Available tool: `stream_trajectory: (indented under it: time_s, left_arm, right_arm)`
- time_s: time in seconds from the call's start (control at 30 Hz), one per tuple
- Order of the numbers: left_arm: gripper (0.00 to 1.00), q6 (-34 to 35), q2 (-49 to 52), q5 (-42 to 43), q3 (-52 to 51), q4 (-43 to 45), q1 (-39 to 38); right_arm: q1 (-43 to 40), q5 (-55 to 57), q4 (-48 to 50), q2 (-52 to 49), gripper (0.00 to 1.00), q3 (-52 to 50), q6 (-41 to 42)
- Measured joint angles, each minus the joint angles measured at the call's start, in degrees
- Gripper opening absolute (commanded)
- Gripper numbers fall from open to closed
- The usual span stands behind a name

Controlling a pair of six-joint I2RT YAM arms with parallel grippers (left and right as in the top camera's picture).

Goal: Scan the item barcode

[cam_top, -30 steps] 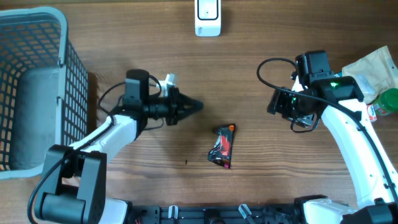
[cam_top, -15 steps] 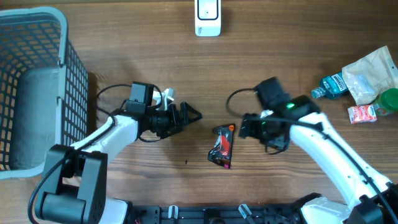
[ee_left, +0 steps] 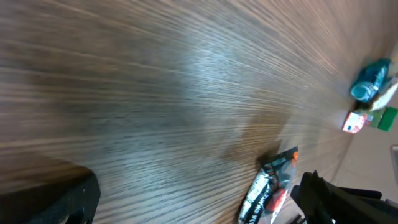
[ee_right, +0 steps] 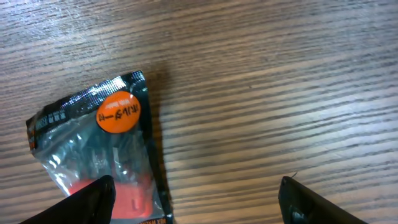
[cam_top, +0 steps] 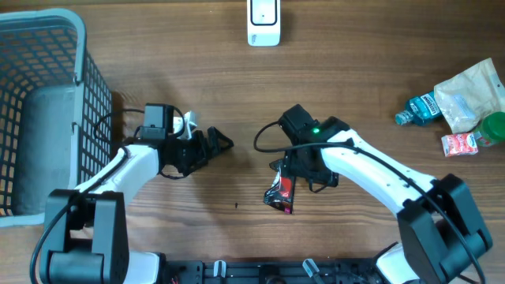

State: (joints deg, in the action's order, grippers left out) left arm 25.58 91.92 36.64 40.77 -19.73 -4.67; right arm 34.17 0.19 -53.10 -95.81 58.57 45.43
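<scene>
The open right gripper shifts left in the overhead view and down onto the packet's red middle next, since only one finger's end hangs above it.
The item, a black and red packet with an orange round sticker, lies flat on the wooden table near the front middle. In the right wrist view the packet sits lower left. My right gripper hovers open right over the packet's upper end, and its left finger hangs above the packet. My left gripper stands open to the left of the packet, apart from it, and from its wrist the packet shows lower right. The white scanner stands at the table's far edge. No barcode shows.
A grey wire basket takes up the far left. At the right edge lie a blue bottle, a crumpled bag, a small red carton and a green object.
My right arm has swung from the right side leftward to above the packet. My left arm has drawn back to the left, and its gripper has gone from shut to open.
</scene>
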Motion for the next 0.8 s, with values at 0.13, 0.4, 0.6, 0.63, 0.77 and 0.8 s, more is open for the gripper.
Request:
stream_trajectory:
  time_s: [0.13,0.4,0.6,0.63,0.77,0.8]
  left_arm:
    - [1.00,-1.0,-0.1,-0.7,0.2,-1.3,0.4]
    - [1.00,-1.4,-0.2,-0.9,0.3,-1.5,0.4]
    - [1.00,-1.4,-0.2,-0.9,0.3,-1.5,0.4]
    - [1.00,-1.4,-0.2,-0.9,0.3,-1.5,0.4]
    - [1.00,-1.5,-0.2,-0.9,0.3,-1.6,0.4]
    - [1.00,-1.5,-0.2,-0.9,0.3,-1.6,0.4]
  right_arm:
    - [0.0,-0.1,-1.2,0.0,0.83,2.4,0.0]
    - [2.5,-0.2,-1.4,-0.3,0.86,5.4,0.4]
    - [6.8,-0.1,-1.1,-2.9,0.83,5.5,1.5]
    - [7.0,-0.1,-1.3,-3.1,0.83,5.5,1.6]
    - [7.2,0.1,-1.7,-3.5,0.79,5.4,2.3]
    - [7.1,0.1,-1.6,-3.5,0.77,5.4,2.4]
